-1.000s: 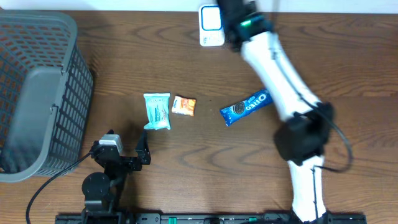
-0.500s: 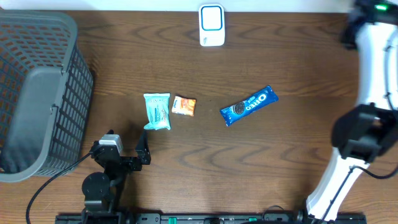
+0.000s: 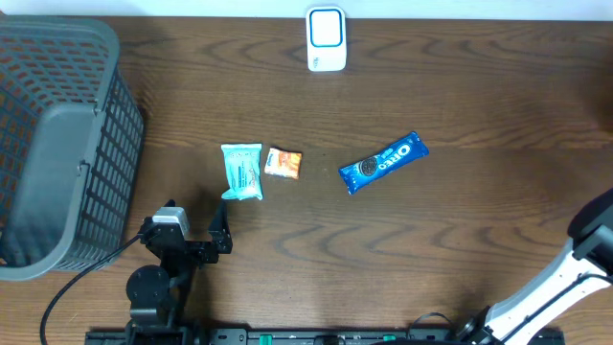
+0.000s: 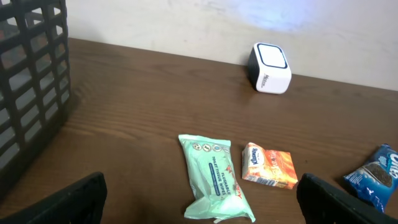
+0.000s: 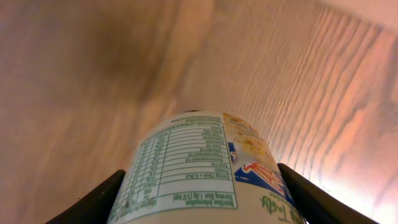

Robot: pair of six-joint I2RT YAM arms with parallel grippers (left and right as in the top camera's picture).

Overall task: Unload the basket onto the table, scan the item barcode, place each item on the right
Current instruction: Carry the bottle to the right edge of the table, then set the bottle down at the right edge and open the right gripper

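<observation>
The right gripper lowers the labelled bottle [image 5: 199, 162] onto the bare wood below it next and releases it there, since that patch of table is clear of other items.
My right gripper [image 5: 202, 202] is shut on a white bottle [image 5: 199, 162] printed with a green nutrition table and a red and blue logo. Its two fingers press the bottle's sides, and blurred wood fills the view behind it. The bottle and this gripper are outside the overhead view, where only part of the right arm [image 3: 586, 264] shows at the lower right edge. The white scanner [image 3: 326, 38] with its blue window stands at the table's far edge, also seen as the scanner [image 4: 270, 67] in the left wrist view. My left gripper [image 3: 189, 230] rests open near the front left, holding nothing.
A mint wipes pack [image 3: 241, 171], a small orange packet [image 3: 283, 163] and a blue Oreo pack [image 3: 383, 163] lie mid-table. A dark mesh basket [image 3: 57, 144] fills the left side. The wipes pack [image 4: 214, 180] lies just ahead of my left gripper [image 4: 202, 208].
The right arm swung from beside the scanner at the far edge out to the right and down, mostly leaving the overhead view. The left arm has not moved.
</observation>
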